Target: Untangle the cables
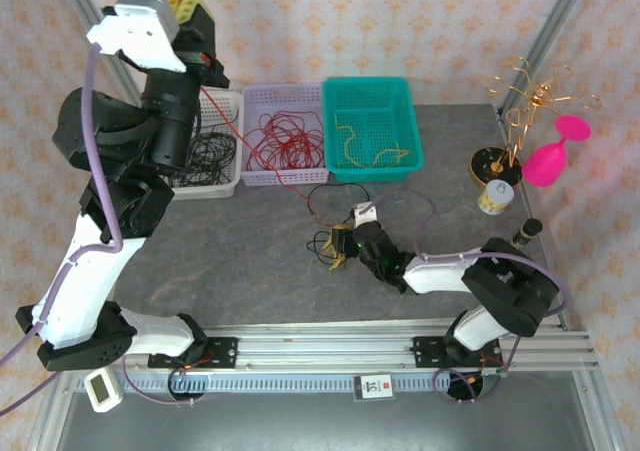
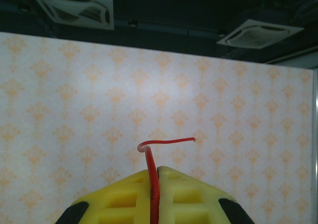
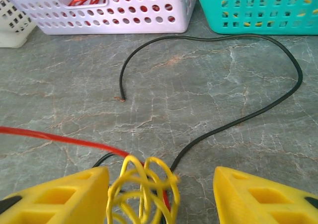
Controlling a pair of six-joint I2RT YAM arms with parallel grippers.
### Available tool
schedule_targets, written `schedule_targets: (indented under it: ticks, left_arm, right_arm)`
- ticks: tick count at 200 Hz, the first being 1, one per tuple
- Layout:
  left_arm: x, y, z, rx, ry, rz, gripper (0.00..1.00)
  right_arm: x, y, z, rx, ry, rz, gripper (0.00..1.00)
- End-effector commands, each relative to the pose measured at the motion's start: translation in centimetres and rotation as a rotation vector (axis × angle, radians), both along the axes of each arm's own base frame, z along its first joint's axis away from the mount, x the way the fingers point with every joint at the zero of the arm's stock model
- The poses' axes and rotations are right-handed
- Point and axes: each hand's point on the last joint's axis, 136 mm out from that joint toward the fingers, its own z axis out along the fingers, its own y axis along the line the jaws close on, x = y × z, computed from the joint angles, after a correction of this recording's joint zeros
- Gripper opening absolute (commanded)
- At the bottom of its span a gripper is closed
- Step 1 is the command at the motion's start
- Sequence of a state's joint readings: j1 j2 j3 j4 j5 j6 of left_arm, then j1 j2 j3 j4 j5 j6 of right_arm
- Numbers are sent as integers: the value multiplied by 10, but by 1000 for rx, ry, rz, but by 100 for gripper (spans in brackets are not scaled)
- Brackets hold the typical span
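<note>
The red cable's lower length still runs into the yellow coil, so my left gripper should next stay high, move away from the tangle [image 1: 332, 241] and release the cable once clear.
The cables form a small tangle [image 1: 332, 241] on the grey table, in front of the baskets. A yellow coil [image 3: 144, 189] lies between the spread fingers of my right gripper [image 3: 160, 174], which is open around it. A black cable [image 3: 238, 119] runs out of the tangle and loops across the table toward the baskets. A red cable [image 1: 262, 161] rises taut from the tangle to my left gripper [image 1: 188, 13], raised high at the back left. In the left wrist view, the left gripper [image 2: 158, 172] is shut on that red cable [image 2: 153, 184], whose free end curls above the fingers.
Three baskets stand at the back: a white one [image 1: 228, 186] with black cables, a lavender one [image 1: 285, 93] with red cables, and a teal one [image 1: 368, 89] with a yellow cable. At the right are a gold wire stand [image 1: 535, 101], a pink glass [image 1: 555, 156] and a small jar [image 1: 495, 197].
</note>
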State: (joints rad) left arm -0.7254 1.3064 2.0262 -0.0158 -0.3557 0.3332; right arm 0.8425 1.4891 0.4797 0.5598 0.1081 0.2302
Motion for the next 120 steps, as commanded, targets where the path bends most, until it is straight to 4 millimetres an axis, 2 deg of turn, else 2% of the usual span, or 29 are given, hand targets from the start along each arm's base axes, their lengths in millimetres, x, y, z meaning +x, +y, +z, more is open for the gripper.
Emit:
schedule_targets:
  ticks: [1, 11, 25, 51, 66, 82, 105, 120]
  left_arm:
    - [-31, 23, 40, -63, -134, 11, 0]
    - [-33, 24, 43, -67, -142, 12, 0]
    - [-34, 24, 45, -57, -140, 7, 0]
    - [-29, 17, 38, -36, -114, -12, 0]
    - [-28, 12, 34, -30, -104, -34, 0]
    - [-26, 7, 31, -25, -96, -56, 0]
    - [-27, 7, 31, -33, -95, -69, 0]
    - [-27, 8, 31, -37, -90, -71, 0]
  right_arm:
    - [-1, -1, 9, -39, -5, 25, 62]
    - [-1, -4, 12, -56, -4, 31, 64]
    - [-11, 9, 27, -32, -32, 148, 65]
    - [-43, 52, 73, 55, -135, 484, 69]
    - [-52, 76, 103, 80, -205, 639, 69]
    - [-47, 99, 124, 73, -271, 719, 70]
    - [-23, 129, 137, 22, -335, 747, 70]
    - [-15, 148, 152, 39, -363, 788, 69]
